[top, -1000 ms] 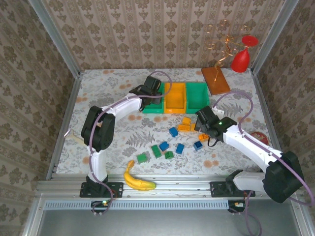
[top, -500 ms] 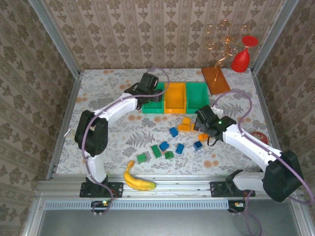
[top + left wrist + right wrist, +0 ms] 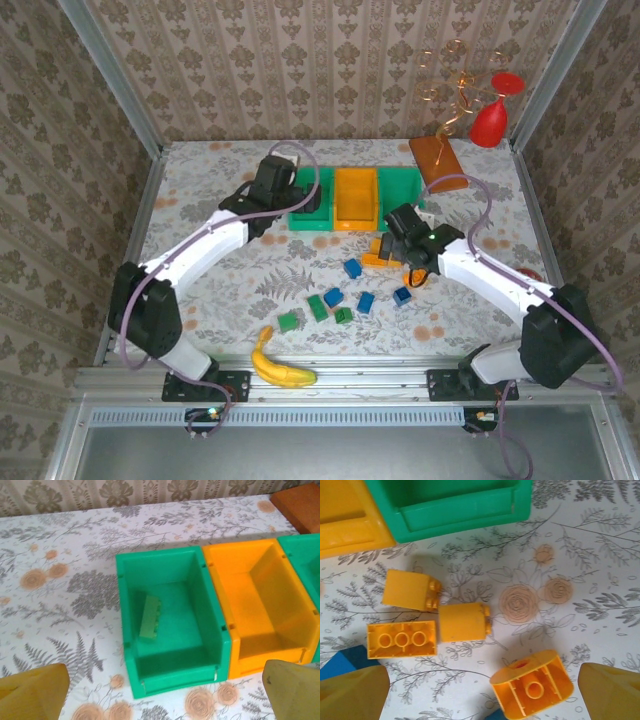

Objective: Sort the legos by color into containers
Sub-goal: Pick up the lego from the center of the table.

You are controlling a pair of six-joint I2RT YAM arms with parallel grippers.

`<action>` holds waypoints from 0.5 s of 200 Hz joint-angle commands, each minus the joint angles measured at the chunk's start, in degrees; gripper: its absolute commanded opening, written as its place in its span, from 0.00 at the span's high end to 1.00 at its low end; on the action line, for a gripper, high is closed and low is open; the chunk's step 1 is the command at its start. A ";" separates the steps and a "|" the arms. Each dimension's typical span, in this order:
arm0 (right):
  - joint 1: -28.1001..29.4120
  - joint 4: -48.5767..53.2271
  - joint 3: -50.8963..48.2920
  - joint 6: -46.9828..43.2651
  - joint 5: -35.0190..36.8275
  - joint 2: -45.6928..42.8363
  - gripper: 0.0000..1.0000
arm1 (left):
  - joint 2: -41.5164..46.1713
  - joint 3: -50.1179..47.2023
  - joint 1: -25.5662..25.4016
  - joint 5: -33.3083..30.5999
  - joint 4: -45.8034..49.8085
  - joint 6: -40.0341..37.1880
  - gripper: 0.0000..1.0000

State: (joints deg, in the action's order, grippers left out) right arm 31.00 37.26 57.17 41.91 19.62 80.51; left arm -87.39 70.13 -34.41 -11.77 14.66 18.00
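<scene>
My right gripper sweeps past the orange legos and down over the blue lego (image 3: 349, 661) beside them next, toward my left gripper, since it lies off to that side and lower than the gripper.
My left gripper (image 3: 292, 200) (image 3: 162, 695) hangs open just in front of the left green container (image 3: 312, 212) (image 3: 170, 630). One green lego (image 3: 149, 616) lies inside it. The orange container (image 3: 356, 197) (image 3: 260, 600) and the right green container (image 3: 402, 185) (image 3: 455, 500) stand beside it. My right gripper (image 3: 392, 243) (image 3: 482, 695) is open above several orange legos (image 3: 464, 622) (image 3: 374, 259), with nothing between its fingers. A rounded orange lego (image 3: 532, 682) lies nearest its jaws. Blue legos (image 3: 352, 268) and green legos (image 3: 317, 306) are scattered nearer the front.
A yellow banana (image 3: 280, 368) lies at the front edge. A flat brown-orange board (image 3: 437, 160) and a red glass (image 3: 490, 115) stand at the back right. The patterned walls close in the table on three sides.
The left gripper has opened and drawn back to the left from over the left green container. The right gripper has shifted left, over the orange legos.
</scene>
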 commanded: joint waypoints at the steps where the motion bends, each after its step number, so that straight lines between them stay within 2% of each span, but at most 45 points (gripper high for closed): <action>1: 1.34 -0.26 2.77 -0.95 -1.47 2.61 0.03 | 4.39 -4.51 0.79 -3.44 -0.94 2.16 0.00; 34: 4.41 0.49 6.33 -1.06 -2.69 6.52 0.09 | 10.66 -12.68 2.36 -5.94 -2.18 4.93 0.00; 100: 10.62 5.27 17.06 -5.53 -7.57 19.35 0.28 | 21.54 -27.41 5.66 -3.13 -1.63 10.41 0.00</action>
State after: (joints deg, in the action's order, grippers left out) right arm 40.03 38.15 70.22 38.79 14.46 95.48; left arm -69.21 45.91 -29.50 -15.27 12.45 25.06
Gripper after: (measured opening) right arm 0.743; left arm 0.999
